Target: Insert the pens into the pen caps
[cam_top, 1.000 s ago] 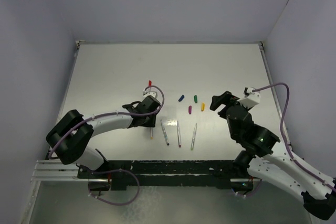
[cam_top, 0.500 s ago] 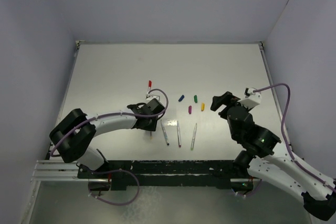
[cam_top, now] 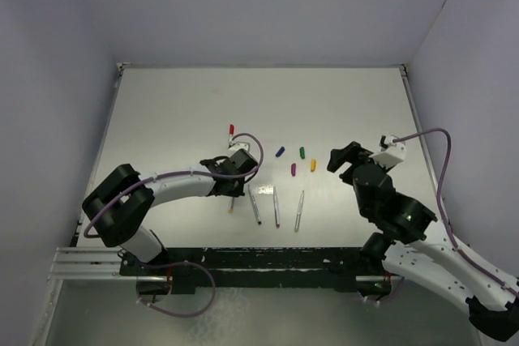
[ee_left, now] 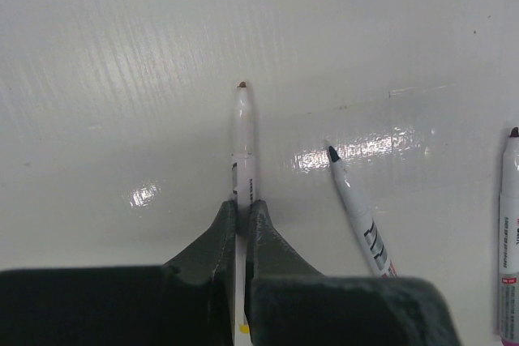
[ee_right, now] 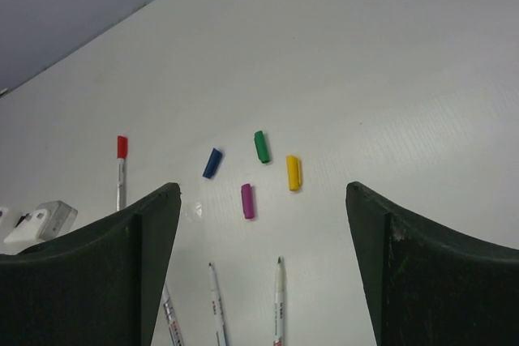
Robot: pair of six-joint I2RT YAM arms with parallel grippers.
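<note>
My open right gripper goes down and to the left in the top view around the yellow cap point(cam_top: 313, 165) point(ee_right: 293, 173) next, since the held pen's rear end is yellow.
My left gripper point(ee_left: 242, 204) is shut on a pale pen point(ee_left: 244, 143) with a yellow rear end, low over the table; it also shows in the top view point(cam_top: 233, 190). Two more pens point(ee_left: 357, 216) point(ee_left: 509, 224) lie to its right. In the top view three loose pens point(cam_top: 276, 207) lie side by side. The blue point(ee_right: 212, 163), green point(ee_right: 260, 146), yellow point(ee_right: 293, 173) and purple point(ee_right: 247, 201) caps lie loose ahead of my right gripper point(ee_right: 261, 192), which is open, empty and raised point(cam_top: 340, 158). A pen wearing the red cap point(ee_right: 122, 166) lies far left.
White table point(cam_top: 349, 103) with grey walls on three sides. The black arm rail point(cam_top: 259, 261) runs along the near edge. The left arm's white camera box point(ee_right: 40, 220) sits near the red-capped pen.
My left gripper has barely moved, but has closed on the yellow-ended pen. The right arm has barely moved.
</note>
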